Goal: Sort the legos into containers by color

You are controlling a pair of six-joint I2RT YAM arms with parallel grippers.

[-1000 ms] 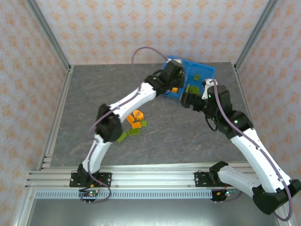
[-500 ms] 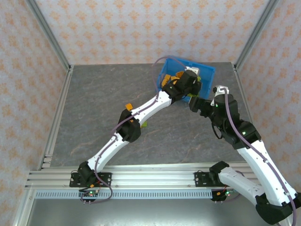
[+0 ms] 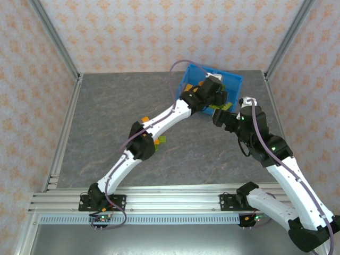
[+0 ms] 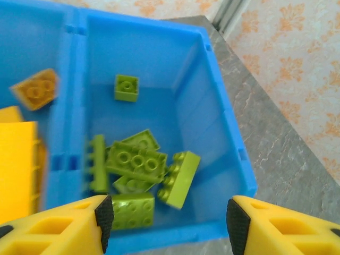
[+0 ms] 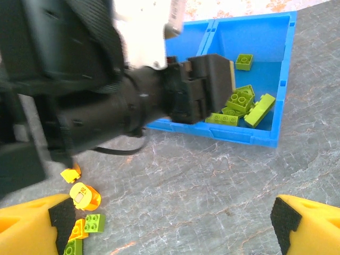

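Observation:
I will next swing my right gripper across the bare table, down onto the orange round piece (image 5: 86, 196) below it by the small green brick.
The blue bin (image 3: 232, 81) sits at the back right of the table. My left gripper (image 3: 217, 99) hovers over its right container, open, with nothing between the pads (image 4: 103, 219). Below it lie several lime green legos (image 4: 133, 161), one tilted on its edge (image 4: 180, 179). Orange legos (image 4: 34, 90) lie in the left container, past the central wall (image 4: 74, 106). My right gripper (image 5: 172, 220) is open over bare table in front of the bin (image 5: 234, 134). Loose legos (image 3: 159, 140) lie at the table's middle, partly under the left arm.
An orange round piece (image 5: 84, 195) and a small green brick (image 5: 93, 223) lie on the table to the left of my right gripper. The left arm (image 3: 159, 121) stretches diagonally across the table. Metal frame posts (image 3: 61, 53) border the table's sides.
My left gripper has swung right from the bin's left side to above the right container and its jaws have opened. The right gripper shifted slightly.

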